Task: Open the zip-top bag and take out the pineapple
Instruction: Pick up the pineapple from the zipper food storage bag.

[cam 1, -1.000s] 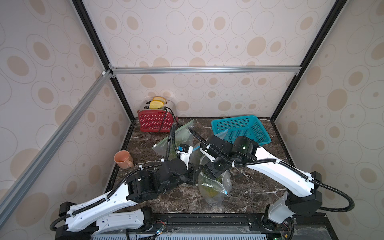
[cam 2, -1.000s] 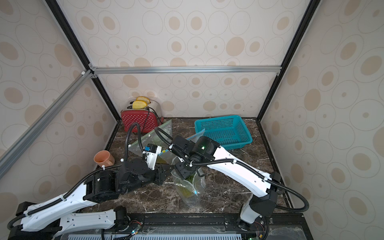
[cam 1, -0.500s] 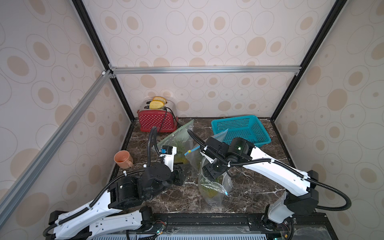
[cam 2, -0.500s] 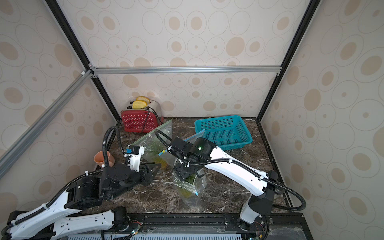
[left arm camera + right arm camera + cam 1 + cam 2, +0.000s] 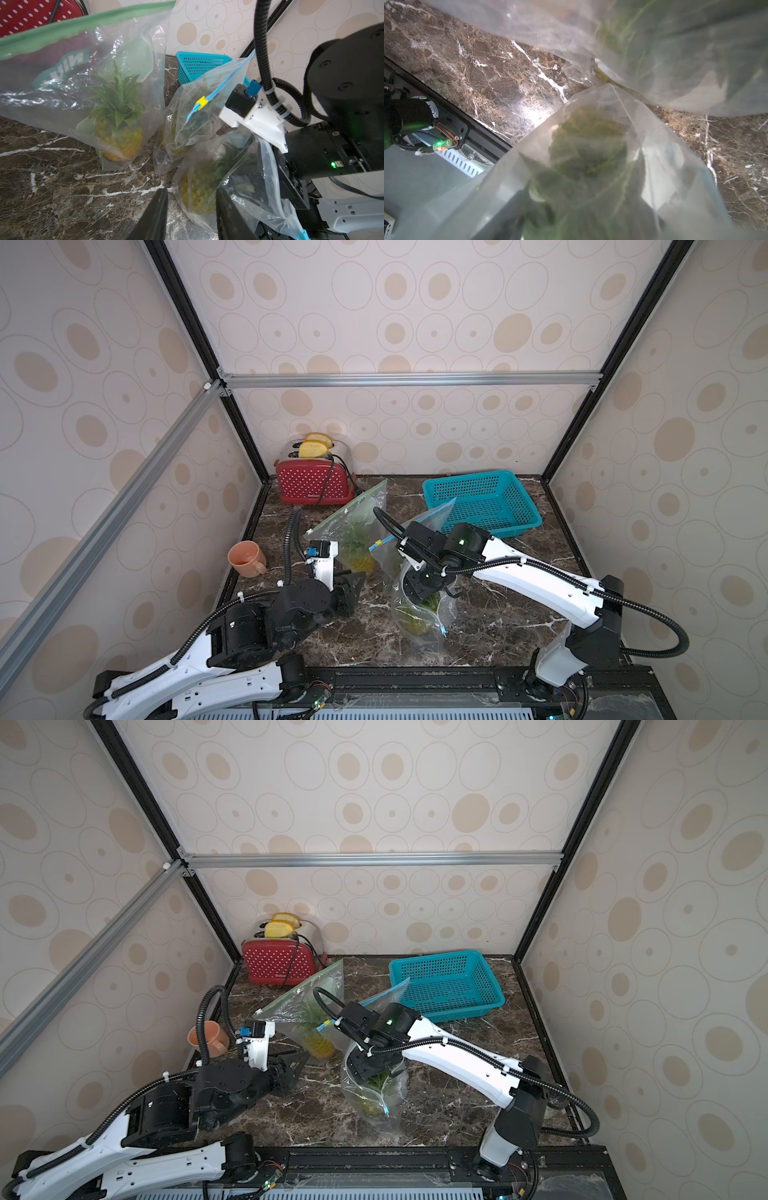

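The pineapple's top leaves already stand between my right gripper's open fingers. I will keep it low inside the front bag's opening and close it around the pineapple's green top (image 5: 432,602) (image 5: 582,204).
The front zip-top bag (image 5: 432,639) (image 5: 390,1117) stands clear and open-mouthed near the table's front. A pineapple (image 5: 415,624) (image 5: 197,193) lies inside it, yellow body low, green crown up. My right gripper (image 5: 422,589) (image 5: 368,1067) reaches down into the bag's mouth. In the right wrist view its jaws (image 5: 579,209) stand wide apart, blurred behind plastic, with crown leaves between them; contact is unclear. My left gripper (image 5: 353,587) (image 5: 192,191) is open and empty, low over the table left of the bag, not touching it.
Behind stand two more bags with pineapples: a green-zip one (image 5: 353,526) and a blue-zip one with a yellow slider (image 5: 428,522). A red toaster (image 5: 311,485) is at the back left, a teal basket (image 5: 469,479) at the back right, an orange mug (image 5: 247,558) on the left.
My left arm has drawn back to the left, away from the front bag, with its gripper a little wider. My right gripper has stayed in the bag's mouth.
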### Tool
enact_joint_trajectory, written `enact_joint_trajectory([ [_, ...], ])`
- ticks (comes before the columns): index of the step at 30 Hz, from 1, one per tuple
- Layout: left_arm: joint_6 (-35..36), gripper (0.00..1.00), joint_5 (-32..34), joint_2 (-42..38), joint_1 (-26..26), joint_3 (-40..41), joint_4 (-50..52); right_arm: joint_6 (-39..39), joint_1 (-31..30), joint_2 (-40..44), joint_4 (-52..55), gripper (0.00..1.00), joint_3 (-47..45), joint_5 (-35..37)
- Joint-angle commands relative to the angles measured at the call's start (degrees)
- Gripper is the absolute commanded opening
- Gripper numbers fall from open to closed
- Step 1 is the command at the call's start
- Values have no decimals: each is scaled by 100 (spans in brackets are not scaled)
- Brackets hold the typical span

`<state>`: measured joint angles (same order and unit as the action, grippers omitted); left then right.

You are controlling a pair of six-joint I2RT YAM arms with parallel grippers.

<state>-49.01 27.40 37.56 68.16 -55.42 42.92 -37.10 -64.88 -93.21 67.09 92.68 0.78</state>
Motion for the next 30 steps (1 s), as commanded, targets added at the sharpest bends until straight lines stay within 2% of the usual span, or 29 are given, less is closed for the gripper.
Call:
enact_joint_trajectory([
  [1,-161,40,172,-18,19,-13,126,-146,82,-92,46,75,-335,-48],
  [8,-187,40,143,28,19,-4,107,-325,75,-38,-161,66,-753,-303],
  [17,-205,41,85,96,20,66,18,-464,-140,-31,137,65,-739,-193],
  [18,-196,41,70,107,21,59,12,-478,-143,-23,139,56,-777,-171],
  [20,-187,41,49,141,22,55,1,-509,-145,-15,183,25,-817,-65],
  [21,-187,41,29,154,19,53,-2,-525,-143,-5,227,13,-798,2],
  [23,-210,43,-28,187,20,93,-52,-495,-147,60,297,0,-701,54],
  [25,-278,50,-186,212,17,254,-298,-436,-152,175,427,0,-449,71],
  [30,-657,79,-753,272,21,1034,-1594,-166,-156,544,1283,0,585,344],
])
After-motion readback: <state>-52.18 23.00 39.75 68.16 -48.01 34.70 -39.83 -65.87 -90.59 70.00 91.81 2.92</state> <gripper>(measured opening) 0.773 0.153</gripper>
